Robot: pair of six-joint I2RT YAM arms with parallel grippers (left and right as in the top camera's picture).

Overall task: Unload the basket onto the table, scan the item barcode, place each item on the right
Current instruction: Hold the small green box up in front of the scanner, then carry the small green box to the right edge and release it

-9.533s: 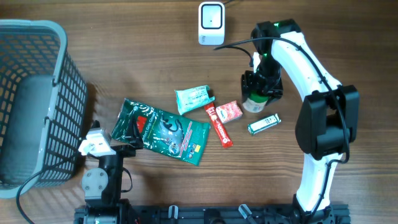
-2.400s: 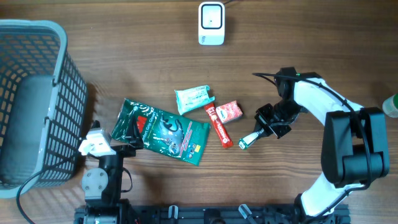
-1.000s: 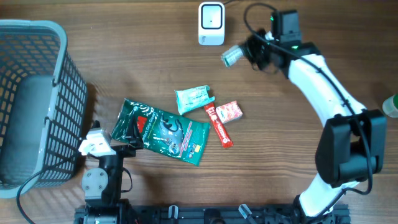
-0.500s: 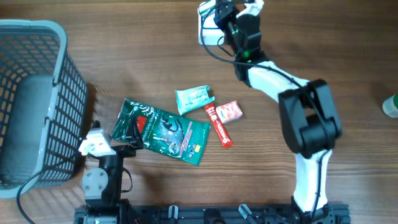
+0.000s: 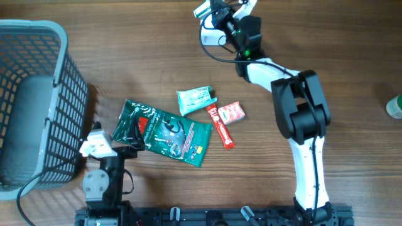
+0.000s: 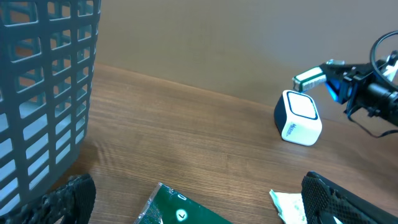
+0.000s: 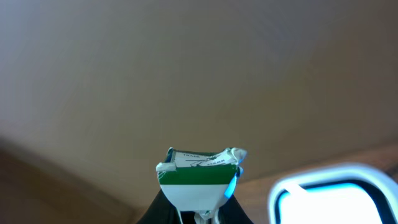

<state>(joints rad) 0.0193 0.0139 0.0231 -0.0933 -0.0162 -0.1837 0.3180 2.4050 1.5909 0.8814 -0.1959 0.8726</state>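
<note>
I will next carry the pack in my right gripper from the scanner to the right in the overhead view, back and down onto the table [image 5: 358, 103] beside the green bottle, where the table is empty.
The item is a small green-and-white pack [image 5: 202, 9], and my right gripper [image 5: 217, 12] is shut on it. It hangs at the far edge of the table, just above and beside the white barcode scanner [image 5: 210, 37]. The right wrist view shows the pack [image 7: 199, 180] end-on between my dark fingers [image 7: 163, 208], with the scanner's lit face [image 7: 336, 193] at lower right. From the left wrist view the pack [image 6: 309, 78] hovers over the scanner [image 6: 300, 118]. My left gripper [image 5: 125, 139] rests open near the front left, nothing between its fingers [image 6: 343, 199].
A grey mesh basket [image 5: 31, 94] stands at the left. Mid-table lie a large green bag [image 5: 169, 132], a teal packet [image 5: 196, 98], a red box [image 5: 231, 113] and a red bar [image 5: 221, 129]. A green bottle [image 5: 394, 107] sits at the right edge.
My right gripper has carried the pack left and away, from right of the scanner to just above it. The left arm has stayed still.
</note>
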